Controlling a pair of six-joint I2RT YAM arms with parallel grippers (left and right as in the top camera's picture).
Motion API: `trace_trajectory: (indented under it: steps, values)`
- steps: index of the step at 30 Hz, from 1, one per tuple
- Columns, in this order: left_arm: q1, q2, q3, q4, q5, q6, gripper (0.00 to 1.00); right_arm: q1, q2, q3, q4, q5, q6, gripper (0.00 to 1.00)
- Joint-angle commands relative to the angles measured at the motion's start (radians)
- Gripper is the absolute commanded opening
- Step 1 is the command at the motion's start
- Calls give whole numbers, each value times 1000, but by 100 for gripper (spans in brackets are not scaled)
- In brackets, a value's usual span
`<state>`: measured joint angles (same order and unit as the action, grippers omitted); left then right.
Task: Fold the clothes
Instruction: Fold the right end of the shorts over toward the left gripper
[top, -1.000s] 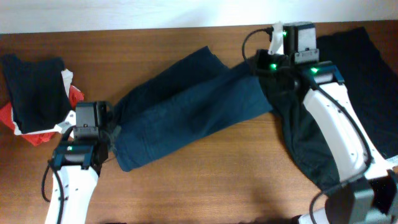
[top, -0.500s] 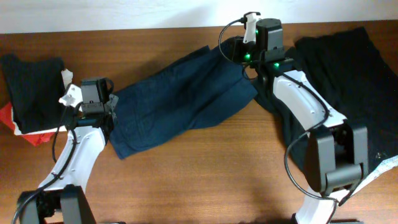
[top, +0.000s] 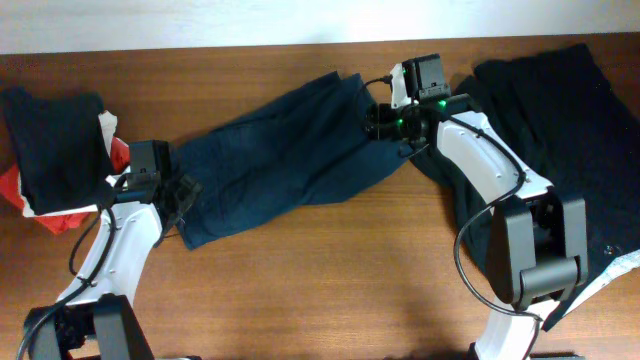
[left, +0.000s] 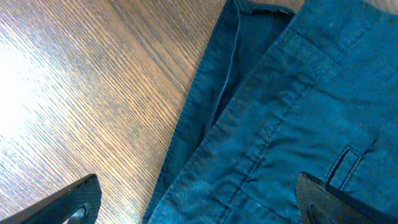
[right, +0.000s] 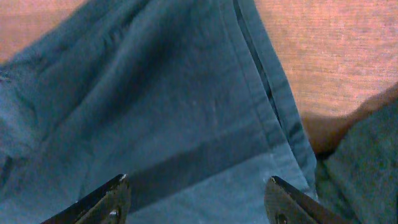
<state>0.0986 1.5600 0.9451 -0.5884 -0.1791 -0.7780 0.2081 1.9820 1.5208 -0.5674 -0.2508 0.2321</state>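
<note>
My left gripper is open above the trousers' waistband edge (top: 186, 220) (left: 189, 200), which lies between its fingers. I will lower the gripper onto that edge and close the fingers on the fabric.
Dark blue trousers (top: 280, 160) lie slantwise across the table, folded lengthwise. My left gripper (top: 182, 195) hovers open over their waistband end; in the left wrist view its fingers (left: 68, 202) straddle the belt-loop edge (left: 292, 112), holding nothing. At the leg-hem end my right gripper (top: 378, 120) is also open. The right wrist view shows blue cloth (right: 161, 99) beneath the gripper (right: 199, 202), with nothing between the fingertips (right: 109, 199).
A black garment (top: 560, 110) is spread at the back right and runs down under the right arm. A pile of black, red and white clothes (top: 55, 140) sits at the far left. Bare wooden table (top: 330, 280) lies in front.
Both grippers lowered the trousers' ends, then opened and let go. The trousers now rest flat on the table.
</note>
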Motion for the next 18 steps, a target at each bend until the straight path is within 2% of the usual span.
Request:
trace_trajectory:
  steps: [1,8,9,11,12,13,14,16,18]
  values:
    - [5,19,1,-7,43,37,99,-6,1,7,-29,27,-19,72]
    - [5,212,1,59,73,77,99,-13,1,7,-126,27,-19,72]
    - [5,237,1,95,112,134,96,-17,1,7,-141,27,-19,71]
    - [5,254,1,149,232,253,79,-29,0,8,-172,27,-18,67]
    - [5,256,1,173,315,335,57,-38,-1,8,-186,26,-18,65]
    - [5,256,1,176,365,386,25,-42,-6,8,-193,26,-19,64]
    - [5,256,1,166,388,412,0,-46,-16,9,-203,26,-19,63]
    - [5,239,1,99,397,415,0,-47,-56,15,-223,6,-57,62]
    - [16,177,11,18,397,444,0,-45,-96,39,-267,-61,-154,55]
